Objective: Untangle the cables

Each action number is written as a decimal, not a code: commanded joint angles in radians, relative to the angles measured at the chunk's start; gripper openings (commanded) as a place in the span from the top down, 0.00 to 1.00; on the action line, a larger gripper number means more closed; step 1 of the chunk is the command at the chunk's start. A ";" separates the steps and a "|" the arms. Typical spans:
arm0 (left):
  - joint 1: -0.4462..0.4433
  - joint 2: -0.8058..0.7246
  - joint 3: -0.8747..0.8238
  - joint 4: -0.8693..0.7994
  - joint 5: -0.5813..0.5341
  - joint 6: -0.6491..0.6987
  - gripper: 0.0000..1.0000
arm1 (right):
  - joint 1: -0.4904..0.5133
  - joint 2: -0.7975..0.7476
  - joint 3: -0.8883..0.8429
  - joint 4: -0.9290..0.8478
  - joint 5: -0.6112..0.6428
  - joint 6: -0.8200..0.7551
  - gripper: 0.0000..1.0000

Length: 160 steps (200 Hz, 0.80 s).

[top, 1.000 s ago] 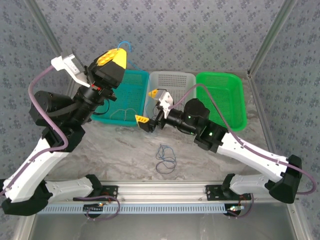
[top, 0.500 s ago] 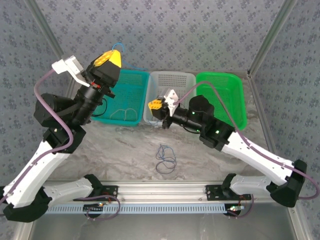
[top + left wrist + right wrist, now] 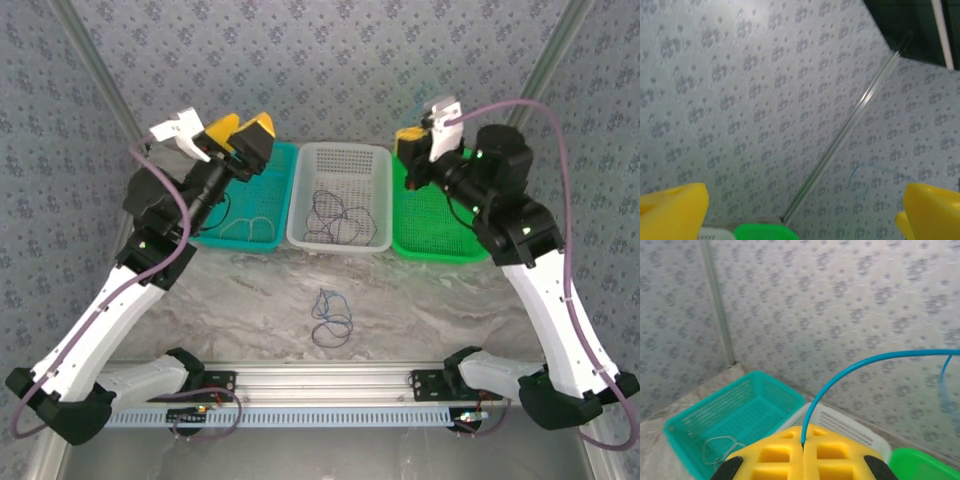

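My right gripper should tilt down and lower the thin blue cable toward the bottom of the green basket to let it go, because the empty green basket is below the gripper.
My right gripper [image 3: 405,143] is raised over the green basket [image 3: 470,200] and shut on a thin blue cable [image 3: 850,370]. The cable arcs up and right out of its yellow fingertips [image 3: 802,445]. My left gripper [image 3: 240,133] hangs open above the teal basket [image 3: 265,195], its yellow fingers [image 3: 670,210] wide apart with nothing between them; a faint blue cable loop [image 3: 860,182] floats ahead of it. Dark cables [image 3: 335,215] lie looped in the white basket [image 3: 340,155]. A whitish cable [image 3: 250,225] rests in the teal basket. A small blue and dark tangle [image 3: 330,318] lies on the table.
Three baskets stand side by side at the back of the marble table [image 3: 450,300], against patterned walls. A metal rail [image 3: 320,385] with both arm bases runs along the near edge. The right wrist view looks down on the teal basket [image 3: 740,405] and the white basket [image 3: 850,427].
My left gripper opened and let go of the blue cable. My right gripper closed, then swung up and right from the white basket to above the green one, with the blue cable in it.
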<state>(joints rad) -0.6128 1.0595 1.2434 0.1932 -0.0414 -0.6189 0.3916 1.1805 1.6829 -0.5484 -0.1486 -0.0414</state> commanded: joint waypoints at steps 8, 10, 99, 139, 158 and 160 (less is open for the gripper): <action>0.012 0.003 -0.041 0.032 0.033 -0.071 0.01 | -0.105 0.093 0.091 -0.197 -0.056 -0.025 0.99; 0.012 0.003 -0.044 0.030 0.034 -0.072 0.01 | -0.114 0.099 0.096 -0.201 -0.060 -0.028 0.99; 0.019 -0.130 -0.338 -0.027 0.026 -0.134 0.01 | -0.380 0.397 0.077 -0.259 -0.167 0.006 1.00; 0.019 -0.245 -0.475 -0.075 -0.024 -0.153 0.01 | -0.387 0.477 0.075 -0.294 -0.168 0.011 0.98; 0.019 -0.287 -0.535 -0.093 -0.038 -0.171 0.01 | -0.389 0.520 0.072 -0.330 -0.121 0.014 0.78; 0.019 -0.290 -0.541 -0.094 -0.039 -0.173 0.00 | -0.389 0.525 0.072 -0.335 -0.115 0.014 0.76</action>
<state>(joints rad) -0.6018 0.8124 0.7547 0.1246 -0.0460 -0.7616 0.0048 1.6535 1.7561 -0.8089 -0.2958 -0.0380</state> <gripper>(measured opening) 0.994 0.092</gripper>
